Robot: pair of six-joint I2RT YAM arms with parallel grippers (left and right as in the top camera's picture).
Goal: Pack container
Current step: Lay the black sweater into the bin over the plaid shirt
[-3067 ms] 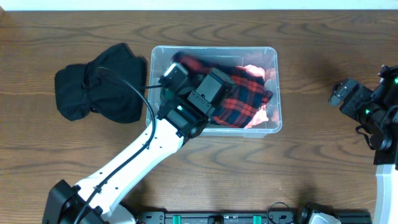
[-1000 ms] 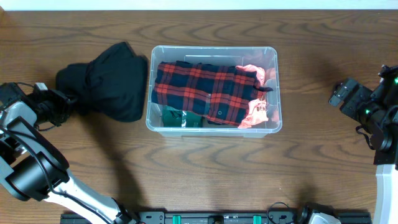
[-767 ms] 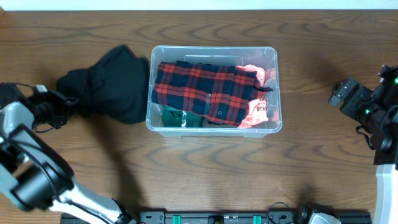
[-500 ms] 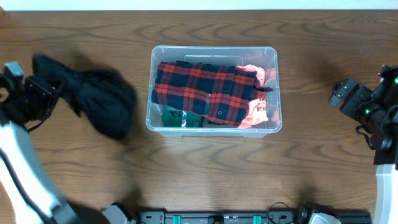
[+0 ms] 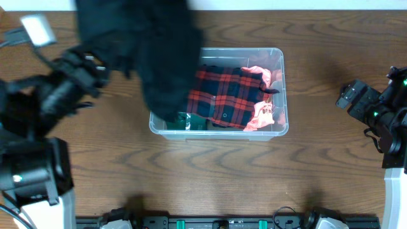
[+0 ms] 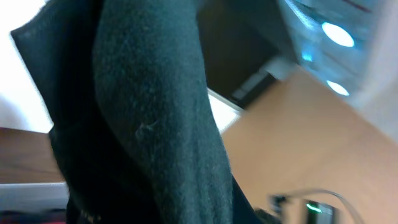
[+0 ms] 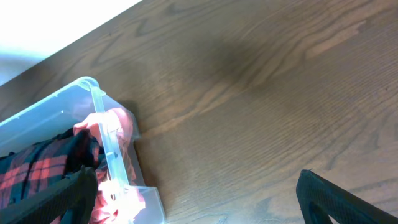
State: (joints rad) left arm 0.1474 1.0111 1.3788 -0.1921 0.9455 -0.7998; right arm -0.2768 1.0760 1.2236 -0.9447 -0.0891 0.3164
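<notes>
The black garment (image 5: pixel 159 57) hangs partly outside the container, so my left gripper should next swing to the right in the overhead view and go down over the plaid shirt (image 5: pixel 236 95).
The clear container (image 5: pixel 283 95) stands mid-table and holds a red-and-black plaid shirt (image 5: pixel 236 95), a pink garment (image 5: pixel 262 113) and something green (image 5: pixel 191 121). My left gripper (image 5: pixel 89 67) is raised high and shut on a black garment (image 5: pixel 159 57), which hangs blurred over the container's left part. In the left wrist view the black garment (image 6: pixel 149 124) covers the left and middle of the frame and hides the jaws. My right gripper (image 5: pixel 348 95) is open and empty, right of the container. The right wrist view shows its gripper (image 7: pixel 205 208) spread wide over bare wood, with the container (image 7: pixel 102 134) at the left.
The brown wooden table (image 5: pixel 210 178) runs to a white wall at the far edge. The left arm's base (image 5: pixel 32 178) stands at the front left and the right arm's (image 5: pixel 394 184) at the front right.
The left gripper lifted the black garment off the table left of the container and swung it up and right over the container's left side. The right arm has not moved.
</notes>
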